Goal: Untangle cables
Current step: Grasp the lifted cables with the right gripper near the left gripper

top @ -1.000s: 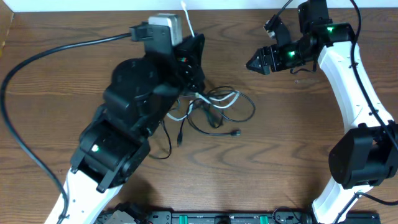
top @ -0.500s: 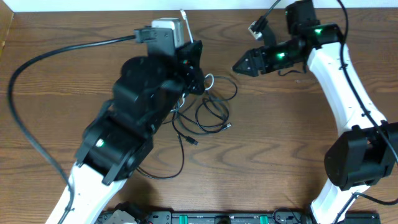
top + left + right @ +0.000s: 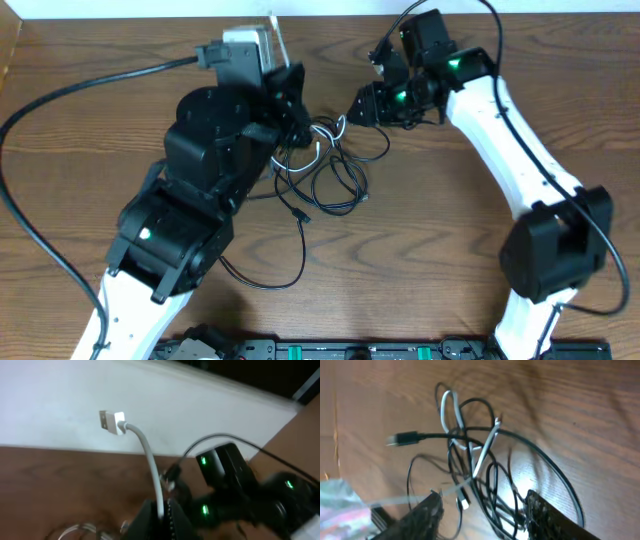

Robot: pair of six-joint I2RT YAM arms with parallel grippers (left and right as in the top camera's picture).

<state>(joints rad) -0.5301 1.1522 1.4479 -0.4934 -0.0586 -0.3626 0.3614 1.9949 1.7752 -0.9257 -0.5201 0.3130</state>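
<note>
The USB plug of the white cable is clear of the cables of the tangle. My left gripper needs to tip down and lower to the white loop at the tangle's edge (image 3: 299,168), letting go of the white cable.
The cables (image 3: 335,165) lie as a tangle of thin black cords with one white cord on the wooden table, between the two arms. My left gripper (image 3: 298,82) is raised over the tangle's left side. In the left wrist view the left gripper (image 3: 161,510) is shut on the white cable (image 3: 148,457), whose USB plug (image 3: 111,419) sticks up above the fingers. My right gripper (image 3: 358,106) is at the tangle's upper right edge. In the right wrist view the right gripper (image 3: 482,510) is open, and several black strands (image 3: 492,485) run between its fingers.
A thick black arm wire (image 3: 60,95) loops across the left of the table. A black plug (image 3: 402,438) on one cord sticks out of the tangle. A white wall (image 3: 75,390) runs along the table's far edge.
The right arm has swung left and down to the tangle, its jaws narrowing. The left arm has come down a little, still holding the white cable.
</note>
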